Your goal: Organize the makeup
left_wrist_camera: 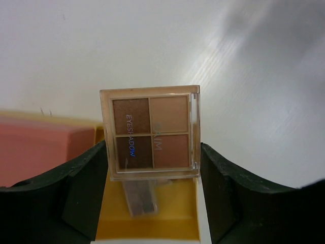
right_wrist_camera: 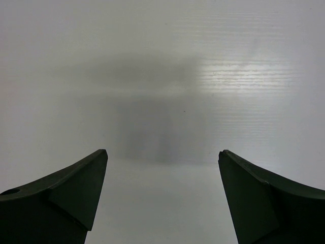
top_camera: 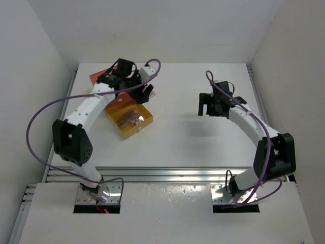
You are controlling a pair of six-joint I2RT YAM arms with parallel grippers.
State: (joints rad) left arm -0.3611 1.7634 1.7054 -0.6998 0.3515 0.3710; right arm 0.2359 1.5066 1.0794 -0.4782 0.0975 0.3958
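The yellow box (top_camera: pixel 140 130) is open and its bottom is partly bare beside the palettes, so my left gripper will move back and down over the box to let go of the clear-cased palette.
My left gripper (top_camera: pixel 145 92) (left_wrist_camera: pixel 152 147) is shut on a small clear-cased eyeshadow palette (left_wrist_camera: pixel 151 133) with four pink-brown squares. It holds the palette by its side edges, tilted, above the open yellow drawer (left_wrist_camera: pixel 152 223) (top_camera: pixel 140 130). Another small palette (left_wrist_camera: pixel 137 195) lies in the drawer below it. The top view shows pink-brown items (top_camera: pixel 129 118) in the drawer. My right gripper (top_camera: pixel 205 105) (right_wrist_camera: pixel 162 152) is open and empty over bare white table at the right. No brushes or sticks show in any view.
The yellow drawer box (top_camera: pixel 98 76) (left_wrist_camera: pixel 40 152) stands at the left, in front of the left wrist. White walls close in the table on the left, back and right. Purple cables loop from both arms.
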